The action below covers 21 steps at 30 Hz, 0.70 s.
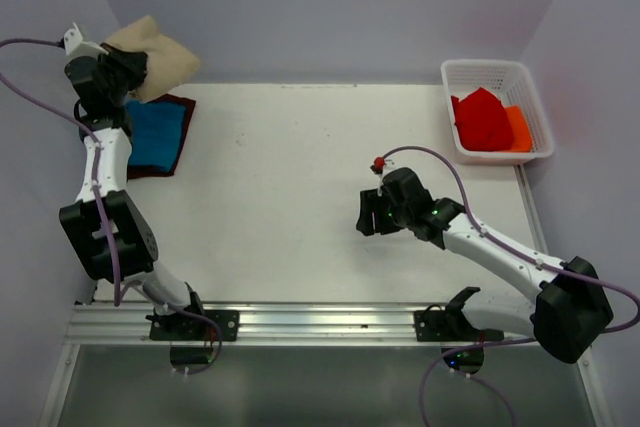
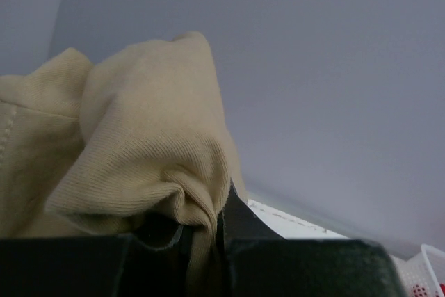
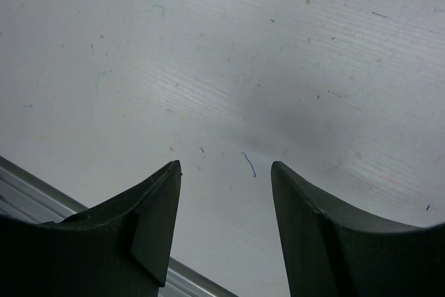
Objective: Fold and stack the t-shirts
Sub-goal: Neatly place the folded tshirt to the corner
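The tan t-shirt [image 1: 158, 60] still hangs above the stack, so the robot's left gripper will next move back and down over the bright blue t-shirt's near end [image 1: 152, 155] and let go of the cloth.
My left gripper [image 1: 128, 69] is shut on the tan t-shirt [image 1: 158, 60] and holds it up at the far left corner, above the other shirts. In the left wrist view the tan cloth [image 2: 139, 151] bunches between my jaws. The folded bright blue t-shirt [image 1: 156, 133] lies on the dark maroon t-shirt [image 1: 183, 137] on the table's far left. My right gripper [image 1: 368, 217] is open and empty, low over bare table right of the middle; its fingertips [image 3: 163, 193] show spread apart.
A white basket [image 1: 528, 97] with red and orange cloth [image 1: 484, 120] stands at the far right corner. A metal rail [image 1: 300, 322] runs along the near edge. Grey walls close in on three sides.
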Motion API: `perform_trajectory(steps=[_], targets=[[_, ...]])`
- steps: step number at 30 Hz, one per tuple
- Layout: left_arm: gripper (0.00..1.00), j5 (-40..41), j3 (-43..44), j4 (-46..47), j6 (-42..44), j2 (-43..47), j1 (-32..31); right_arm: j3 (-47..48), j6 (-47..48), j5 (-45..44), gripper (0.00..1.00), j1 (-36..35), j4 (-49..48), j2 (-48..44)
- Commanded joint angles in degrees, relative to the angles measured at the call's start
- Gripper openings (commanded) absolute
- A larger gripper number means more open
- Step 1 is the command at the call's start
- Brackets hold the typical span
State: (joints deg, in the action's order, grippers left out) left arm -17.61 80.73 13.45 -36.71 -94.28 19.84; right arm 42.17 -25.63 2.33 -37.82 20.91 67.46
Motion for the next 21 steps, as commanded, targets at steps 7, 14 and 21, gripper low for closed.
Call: perform_trajectory(steps=[7,14,21], targets=[[0.00,11.9,-12.6,-3.3,-2.8,-11.2,5.7,5.0,2.2,-1.3,0.59,0.0,7.5,-2.0],[0.00,17.4,-18.9,-6.3,-7.3,-12.7,6.3,5.3,2.5,-1.3,0.59,0.0,8.6,-4.3],[0.00,12.7,-22.4,-1.7,-9.5,-10.2,7.2,4.1,2.2,-0.7,0.59,0.1,7.7,-5.5]])
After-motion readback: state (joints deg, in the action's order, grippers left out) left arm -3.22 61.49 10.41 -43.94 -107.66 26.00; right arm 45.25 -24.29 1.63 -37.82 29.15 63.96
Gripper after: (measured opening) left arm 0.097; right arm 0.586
